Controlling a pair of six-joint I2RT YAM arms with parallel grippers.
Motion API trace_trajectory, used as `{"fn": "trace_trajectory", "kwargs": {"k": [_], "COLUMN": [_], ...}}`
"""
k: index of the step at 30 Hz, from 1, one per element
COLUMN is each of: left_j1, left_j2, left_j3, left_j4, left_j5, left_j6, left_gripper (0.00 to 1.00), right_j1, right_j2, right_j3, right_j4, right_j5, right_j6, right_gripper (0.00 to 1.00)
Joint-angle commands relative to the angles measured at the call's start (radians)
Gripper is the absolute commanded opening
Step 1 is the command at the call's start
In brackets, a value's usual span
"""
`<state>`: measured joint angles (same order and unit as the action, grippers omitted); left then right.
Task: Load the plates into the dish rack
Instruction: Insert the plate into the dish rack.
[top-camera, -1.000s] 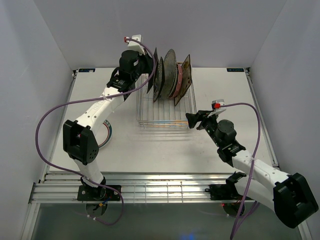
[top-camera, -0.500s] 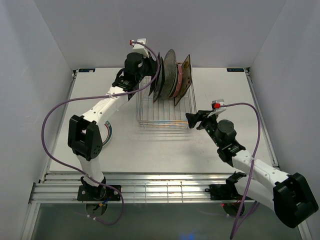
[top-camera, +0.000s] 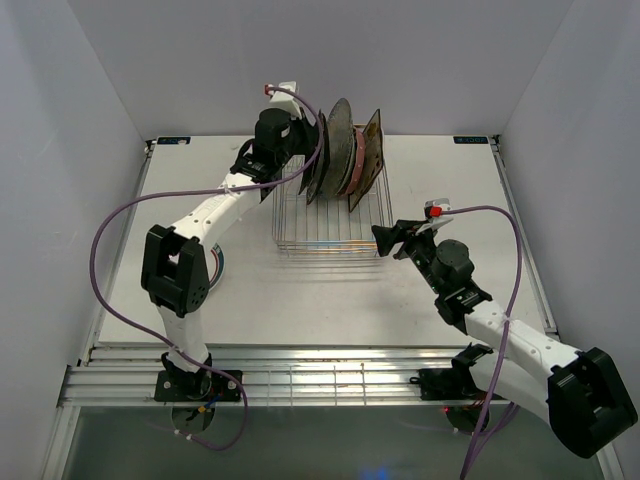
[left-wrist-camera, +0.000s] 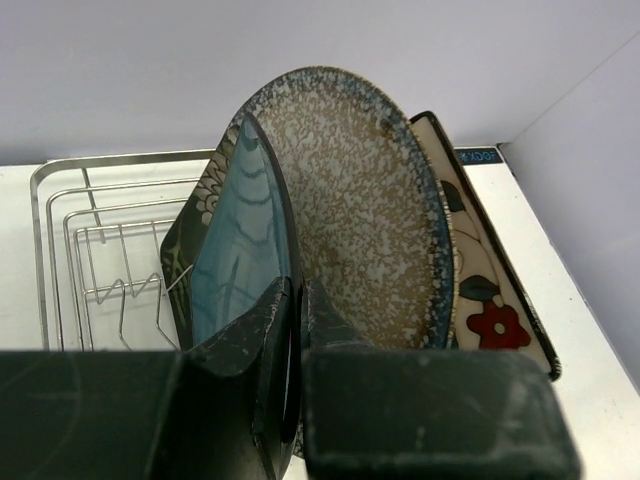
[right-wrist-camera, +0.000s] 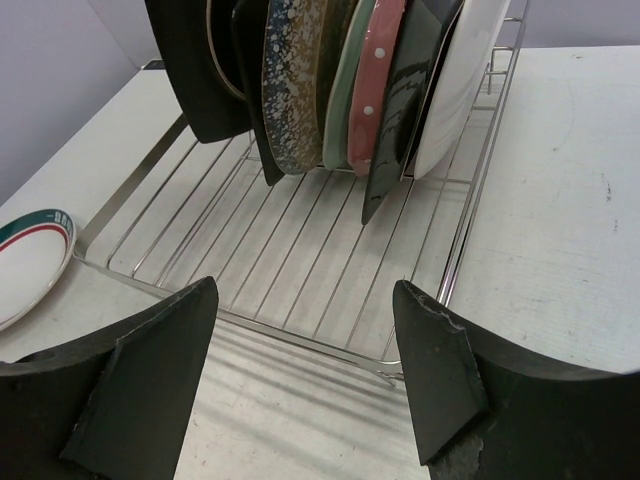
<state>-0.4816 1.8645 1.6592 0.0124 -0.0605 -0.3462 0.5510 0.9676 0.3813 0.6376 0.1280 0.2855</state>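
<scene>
Next, the left gripper, still high beside the black floral square plate, brings the teal plate (left-wrist-camera: 235, 250) down into the rack.
The silver wire dish rack (top-camera: 330, 225) holds several plates standing on edge at its far end. My left gripper (top-camera: 303, 140) is shut on the rim of the teal plate (left-wrist-camera: 235, 250) at the left end of that row (left-wrist-camera: 300, 285). A black floral square plate (left-wrist-camera: 205, 190) is behind the teal plate, and the large grey speckled plate (left-wrist-camera: 350, 200) and a cream floral square plate (left-wrist-camera: 490, 300) are to its right. The right wrist view shows the speckled plate (right-wrist-camera: 290, 80), the mint green plate (right-wrist-camera: 340, 90) and the pink dotted plate (right-wrist-camera: 375, 80). My right gripper (top-camera: 386, 241) is open and empty over the rack's near right corner (right-wrist-camera: 305, 290).
A white plate with a coloured rim (right-wrist-camera: 30, 255) lies flat on the table left of the rack, partly hidden under my left arm in the top view (top-camera: 218, 262). The near half of the rack holds no plates. Walls close the table in at left, back and right.
My left arm has swung right, carrying the teal plate closer against the row of plates in the rack. The right arm has not moved.
</scene>
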Motion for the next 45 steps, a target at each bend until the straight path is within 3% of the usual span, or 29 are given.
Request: {"fn": "trace_trajectory", "kwargs": {"k": [1,31,33,41,45], "left_j1": [-0.006,-0.006,-0.006,-0.006,-0.006], "left_j2": [-0.022,-0.027,-0.036,-0.085,-0.114], "left_j3": [0.002,-0.18,-0.2,-0.245,-0.272], "left_j4": [0.129,0.201,0.201,0.201,0.199], "left_j5": [0.001,-0.001,0.007,0.013,0.034], "left_j6": [-0.01,0.081,0.087,0.111,0.111], "left_gripper": [0.0,0.01,0.04,0.34,0.39], "right_j1": [-0.002,-0.002,0.0,-0.002,-0.002], "right_j2": [-0.024,-0.043,-0.043,-0.027,-0.024], "right_j3": [0.007,-0.001,0.001,0.007,0.008], "right_j4": [0.053,0.047,0.045,0.048,0.048], "right_j5": [0.009,0.015,0.012,0.005,0.005], "right_j6": [0.003,0.001,0.0,0.003,0.001], "right_gripper": [0.76,0.76,0.76,0.76,0.77]}}
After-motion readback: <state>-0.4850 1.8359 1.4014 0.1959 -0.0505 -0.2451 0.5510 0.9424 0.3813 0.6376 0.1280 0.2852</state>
